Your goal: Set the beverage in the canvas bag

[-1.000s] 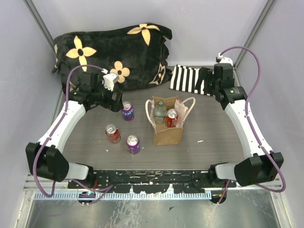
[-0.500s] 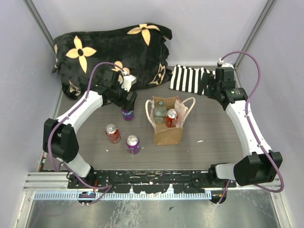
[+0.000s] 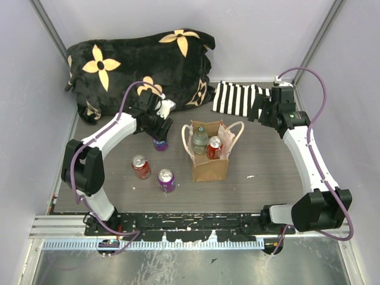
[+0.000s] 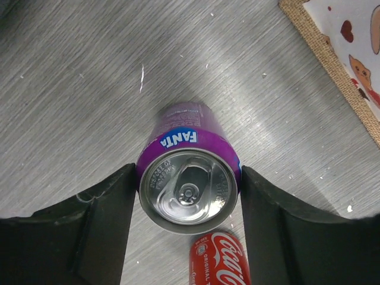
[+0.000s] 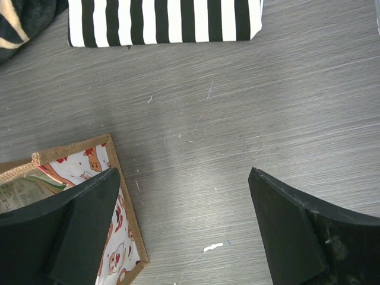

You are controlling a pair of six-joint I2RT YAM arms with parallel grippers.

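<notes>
The robot's left gripper should rise, cross to the bag, which stands to the gripper's right in the top view, and lower into the bag's free near corner (image 3: pixel 200 158) to release.
A purple Fanta can (image 4: pixel 178 139) stands upright on the table left of the canvas bag (image 3: pixel 209 168). My left gripper (image 4: pixel 189 178) is shut on it, one finger pressed to each side of its top. From above, the left gripper (image 3: pixel 161 132) covers most of that can (image 3: pixel 159 144). The tan bag has cream handles and holds a green bottle (image 3: pixel 200 141) and a red can (image 3: pixel 214 147). My right gripper (image 5: pixel 184 178) hangs open over bare table beside the bag's corner (image 5: pixel 122 237), behind and to the right of the bag in the top view (image 3: pixel 261 110).
A red Coca-Cola can (image 3: pixel 141 167) and a second purple can (image 3: pixel 165 180) stand on the table nearer the front. The red can (image 4: pixel 217 261) also shows just below the held one. A striped cloth (image 3: pixel 234 98) and a black flowered blanket (image 3: pixel 142 62) lie at the back.
My left arm swung right and came down over the purple can by the bag, and its fingers closed on it. The right arm barely moved.
</notes>
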